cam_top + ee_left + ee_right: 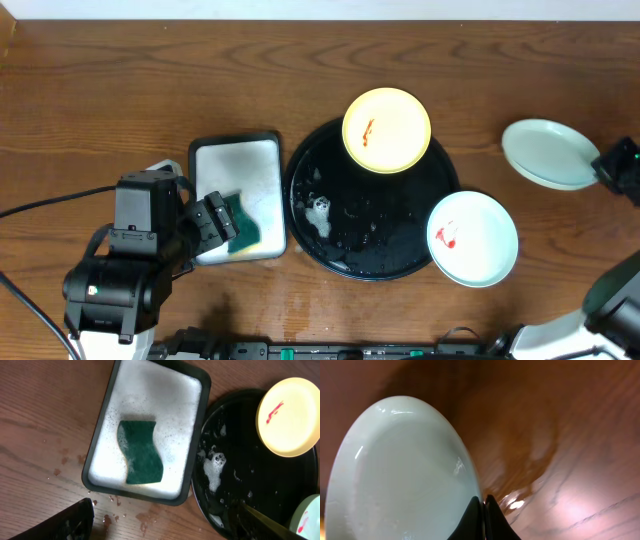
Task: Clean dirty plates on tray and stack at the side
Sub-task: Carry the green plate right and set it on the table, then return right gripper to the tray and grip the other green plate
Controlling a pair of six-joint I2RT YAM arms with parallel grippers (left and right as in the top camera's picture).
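My right gripper brings the mint plate down and back onto the empty spot next and releases it, since clear wood lies below and slightly back.
A yellow plate (387,129) with a red smear rests on the far rim of the large black dish (340,225); it also shows in the left wrist view (289,416). A mint plate (472,239) with a red smear lies on the dish's right front rim. A second mint plate (548,153), with no smear showing, is at the far right, and my right gripper (603,166) is shut on its rim (410,470). My left gripper (222,222) is open and empty over the near end of the soapy tray, above a green sponge (141,452).
A dark rectangular tray (97,445) of white foam holds the sponge, left of the black dish (240,475). Foam and water lie in the dish. Water drops and a wet patch (145,517) mark the wood table in front of the tray.
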